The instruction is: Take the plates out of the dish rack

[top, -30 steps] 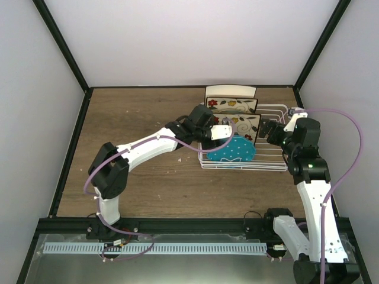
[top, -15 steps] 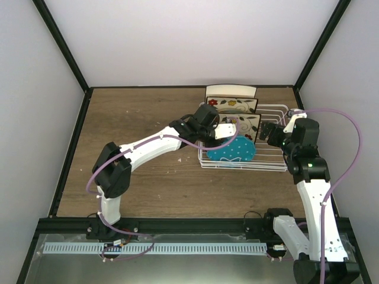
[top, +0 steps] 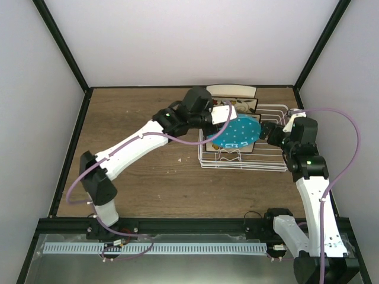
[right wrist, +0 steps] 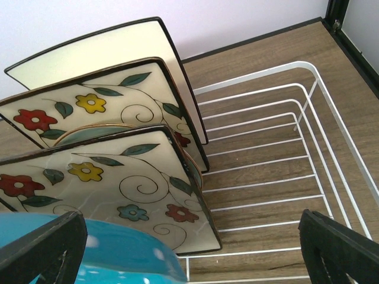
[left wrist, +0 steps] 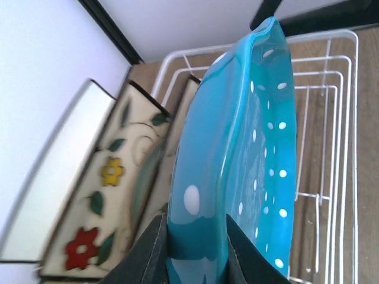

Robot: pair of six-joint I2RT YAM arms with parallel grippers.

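The robot's left gripper has to swing to the left in the top view and go down to let go of the plate.
My left gripper (top: 224, 118) is shut on the rim of the round blue dotted plate (top: 237, 134) and holds it lifted, tilted above the white wire dish rack (top: 267, 163). In the left wrist view the plate (left wrist: 249, 160) stands edge-on between my fingers (left wrist: 151, 254). Square cream floral plates (right wrist: 112, 177) with dark rims stand upright in the rack's left part; one shows its plain back (right wrist: 95, 56). A mint green rim (right wrist: 89, 133) peeks between two of them. My right gripper (top: 267, 131) is open and empty over the rack's right part (right wrist: 266, 154).
The rack (left wrist: 331, 136) stands at the back right of the wooden table (top: 142, 171), near the black frame post (top: 311, 53) and side walls. The rack's right half holds only bare wires. No pink plate shows.
My left gripper has risen almost straight up, lifting the blue dotted plate up out of the rack's front slot and tilting it. The right arm has barely moved.
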